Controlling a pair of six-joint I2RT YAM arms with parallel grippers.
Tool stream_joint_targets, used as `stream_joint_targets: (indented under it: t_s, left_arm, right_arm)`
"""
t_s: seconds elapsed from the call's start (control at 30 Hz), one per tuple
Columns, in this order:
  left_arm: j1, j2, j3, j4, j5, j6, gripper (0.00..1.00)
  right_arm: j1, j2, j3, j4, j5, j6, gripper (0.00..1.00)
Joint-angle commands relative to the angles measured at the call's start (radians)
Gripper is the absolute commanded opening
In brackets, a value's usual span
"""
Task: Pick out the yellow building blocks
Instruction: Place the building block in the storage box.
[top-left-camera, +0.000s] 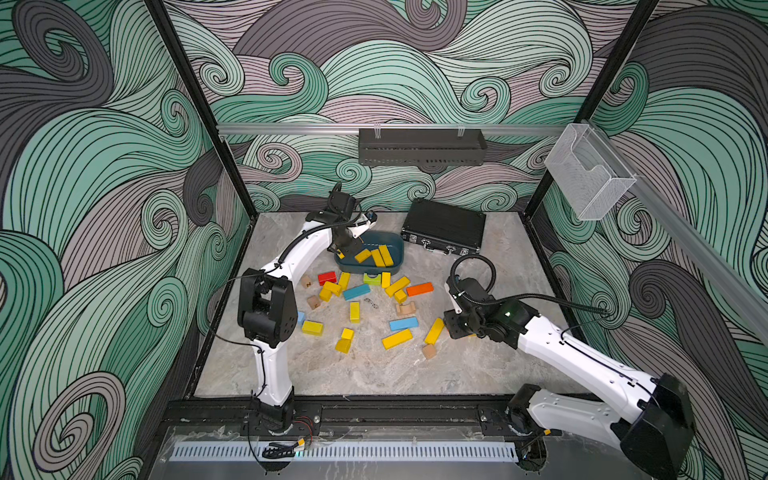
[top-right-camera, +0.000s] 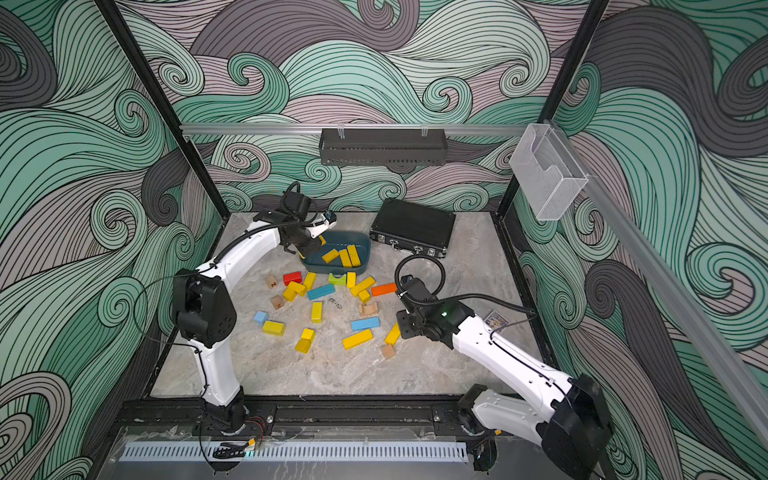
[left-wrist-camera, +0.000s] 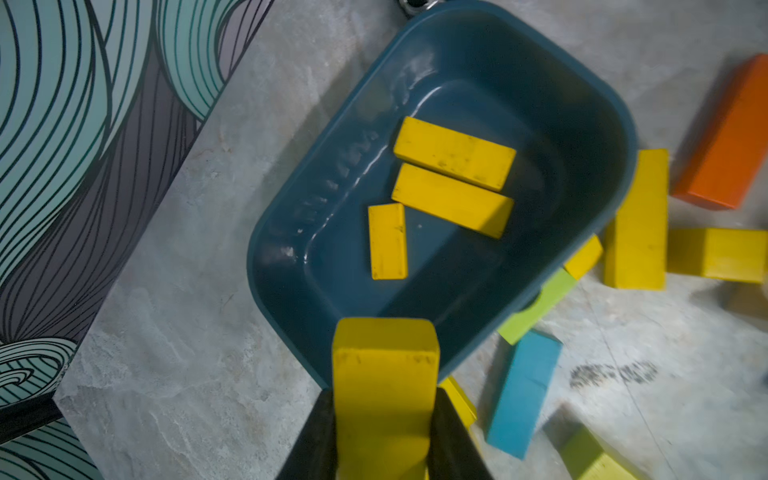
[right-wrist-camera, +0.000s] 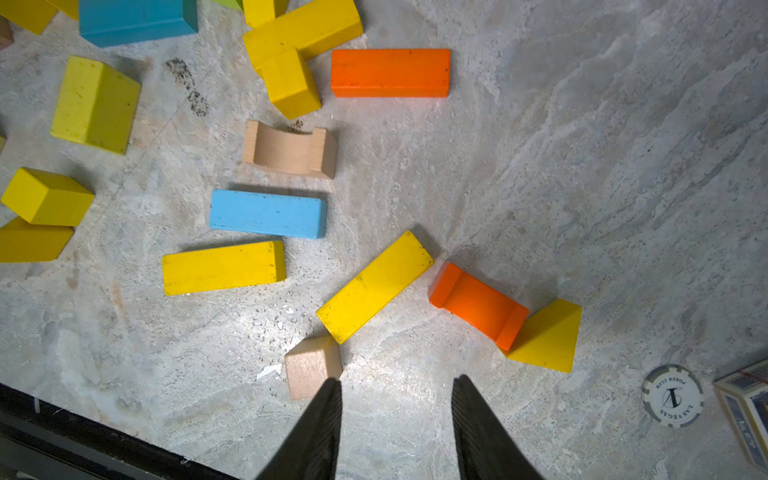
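I need to bring my left gripper past the tub's rim and down to let go of the yellow block, because the tub's bottom is bare below it beside the shortest block.
My left gripper is shut on a yellow building block, which hangs over the near rim of a dark blue tub. Three yellow blocks lie inside the tub. In both top views the left gripper sits at the tub's left end. Several more yellow blocks lie scattered on the marble table. My right gripper hovers open and empty just short of a yellow bar. A yellow wedge lies off to its side.
Orange blocks, blue blocks, plain wooden blocks and a lime-green arch lie among the yellow ones. A black case stands to the right of the tub. A poker chip and a card box lie near the right arm.
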Motion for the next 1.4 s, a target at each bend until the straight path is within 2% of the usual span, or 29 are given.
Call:
stream_joint_targets:
  t_s: [0.0,0.27,0.47,0.53,0.7,0.8,0.97,1.1,1.23,1.37]
  left_arm:
    - [-0.002,0.097,0.115,-0.004,-0.054,-0.061,0.18]
    - [-0.003,0.337,0.354,-0.062,-0.062,-0.064,0.20]
    - [-0.003,0.403,0.359,-0.054,-0.077,-0.049,0.23]
    - [-0.004,0.407,0.346,-0.048,-0.080,-0.042,0.28]
    - [-0.003,0.399,0.328,-0.040,-0.070,-0.051,0.50]
    - [-0.003,0.380,0.319,-0.035,-0.062,-0.058,0.59]
    - [-0.003,0.309,0.314,-0.034,-0.065,-0.081,0.63]
    - [-0.004,0.209,0.345,-0.066,-0.103,-0.161,0.67]
    - [-0.003,0.052,0.323,-0.117,-0.086,-0.226,0.74]
    - [-0.002,-0.145,0.169,-0.128,-0.029,-0.261,0.77]
  right_arm:
    - [0.016,-0.029,-0.040,-0.024,-0.001,0.080,0.46]
    - [0.020,-0.097,-0.124,-0.028,0.006,0.178,0.48]
    - [0.019,-0.070,-0.141,0.016,-0.019,0.202,0.50]
    - [0.020,-0.052,-0.144,0.039,-0.031,0.212,0.51]
    - [0.019,-0.011,-0.155,0.102,-0.045,0.238,0.52]
    - [0.018,0.016,-0.150,0.121,-0.052,0.255,0.54]
    - [0.018,0.050,-0.155,0.179,-0.068,0.281,0.59]
    - [0.018,0.101,-0.145,0.212,-0.085,0.291,0.59]
    - [0.017,0.179,-0.129,0.246,-0.096,0.294,0.60]
    - [0.016,0.274,-0.097,0.269,-0.102,0.294,0.60]
